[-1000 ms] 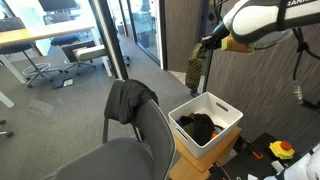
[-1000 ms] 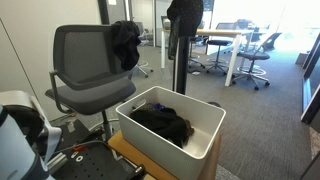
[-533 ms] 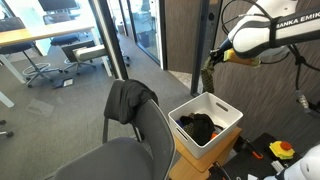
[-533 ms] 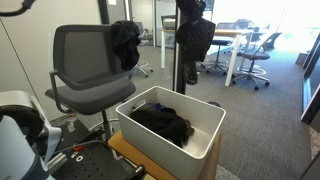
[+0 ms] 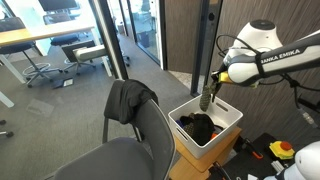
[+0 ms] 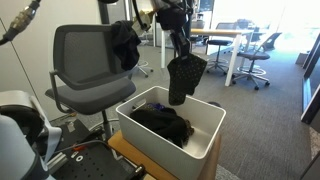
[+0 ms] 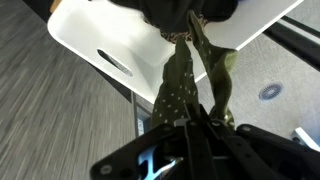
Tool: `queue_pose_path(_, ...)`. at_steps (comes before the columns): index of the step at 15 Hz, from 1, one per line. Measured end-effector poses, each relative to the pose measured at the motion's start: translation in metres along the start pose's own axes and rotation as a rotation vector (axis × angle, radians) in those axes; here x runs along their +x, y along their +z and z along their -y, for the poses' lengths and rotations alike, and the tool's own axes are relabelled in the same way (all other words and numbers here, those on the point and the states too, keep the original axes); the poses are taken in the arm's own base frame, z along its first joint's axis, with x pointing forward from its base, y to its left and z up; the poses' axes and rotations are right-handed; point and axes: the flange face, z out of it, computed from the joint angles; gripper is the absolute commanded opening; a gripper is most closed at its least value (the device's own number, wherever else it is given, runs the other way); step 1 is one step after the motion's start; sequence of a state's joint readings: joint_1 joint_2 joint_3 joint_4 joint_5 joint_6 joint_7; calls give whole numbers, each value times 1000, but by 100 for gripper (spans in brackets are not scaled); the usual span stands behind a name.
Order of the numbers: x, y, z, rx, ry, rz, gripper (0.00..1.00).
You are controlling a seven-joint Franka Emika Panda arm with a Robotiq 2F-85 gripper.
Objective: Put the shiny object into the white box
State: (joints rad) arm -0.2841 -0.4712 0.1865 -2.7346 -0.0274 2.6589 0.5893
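Note:
The fabric hangs above the box's open space beside the black cloth, and that space is below my gripper. My gripper will next move down inside and let go of the fabric.
My gripper (image 5: 213,78) is shut on a floppy olive-gold speckled fabric that hangs straight down from it over the white box (image 5: 226,130). Its lower end reaches about the box's rim. In an exterior view the fabric (image 6: 184,77) looks dark and dangles over the box (image 6: 200,138) from my gripper (image 6: 178,42). In the wrist view the speckled fabric (image 7: 180,85) runs from my gripper (image 7: 197,122) toward the box (image 7: 110,50). A black cloth (image 5: 198,127) lies inside the box.
A grey office chair (image 6: 90,62) with a black jacket (image 5: 128,99) draped over its backrest stands beside the box. The box sits on a wooden stand (image 6: 135,160). Glass partitions, desks and chairs fill the background.
My gripper has moved down and toward the box with the fabric, which now hangs low over the box instead of high above it.

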Motion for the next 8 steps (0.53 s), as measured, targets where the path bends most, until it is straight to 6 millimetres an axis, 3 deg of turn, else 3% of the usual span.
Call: queue_pose_path(8, -27, 70, -12, -163, 91, 102, 1)
